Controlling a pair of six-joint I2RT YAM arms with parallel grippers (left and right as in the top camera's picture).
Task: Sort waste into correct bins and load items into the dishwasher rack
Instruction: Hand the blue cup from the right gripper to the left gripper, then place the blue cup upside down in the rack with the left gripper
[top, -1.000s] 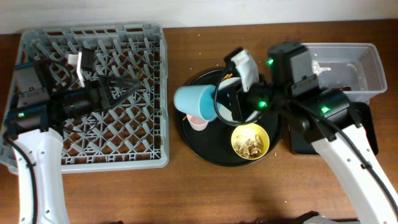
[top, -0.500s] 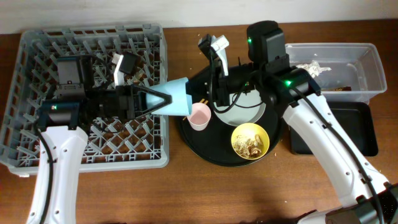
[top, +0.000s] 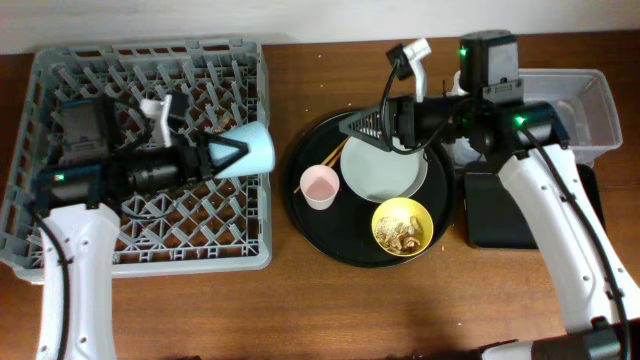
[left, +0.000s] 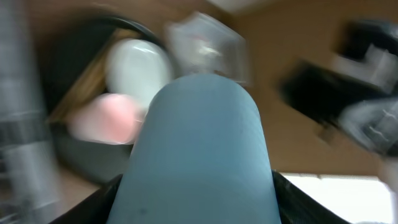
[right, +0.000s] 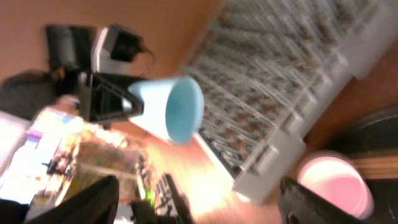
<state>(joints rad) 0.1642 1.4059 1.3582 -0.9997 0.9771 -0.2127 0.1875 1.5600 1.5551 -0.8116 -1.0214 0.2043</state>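
My left gripper goes left in the overhead view next, tips the blue cup (top: 248, 147) opening down and lowers to release it among the rack's near wires, which stand empty.
My left gripper (top: 226, 152) is shut on the small blue cup (top: 248, 147), which lies sideways in the air over the right edge of the grey dishwasher rack (top: 60, 70). In the left wrist view the blue cup (left: 202, 137) fills the space between the dark fingers (left: 102, 200). My right gripper (top: 365, 125) hangs open and empty above the pale plate (top: 385, 172). From the right wrist view the blue cup (right: 171, 109) shows far off, with the pink cup (right: 333, 183) close by. The pink cup (top: 319, 186), chopsticks (top: 322, 164) and a yellow bowl (top: 402, 226) of brownish scraps sit on the round tray.
The round black tray (top: 305, 225) lies in the middle of the wooden table. A clear tub (top: 575, 115) with white tissue stands at the back right, and the shallow black tray (top: 500, 215) sits in front of it, partly under my right arm.
The blue cup passed from my right gripper to my left one. The left arm drew it leftward over the rack. The right gripper opened and pulled back to the right.
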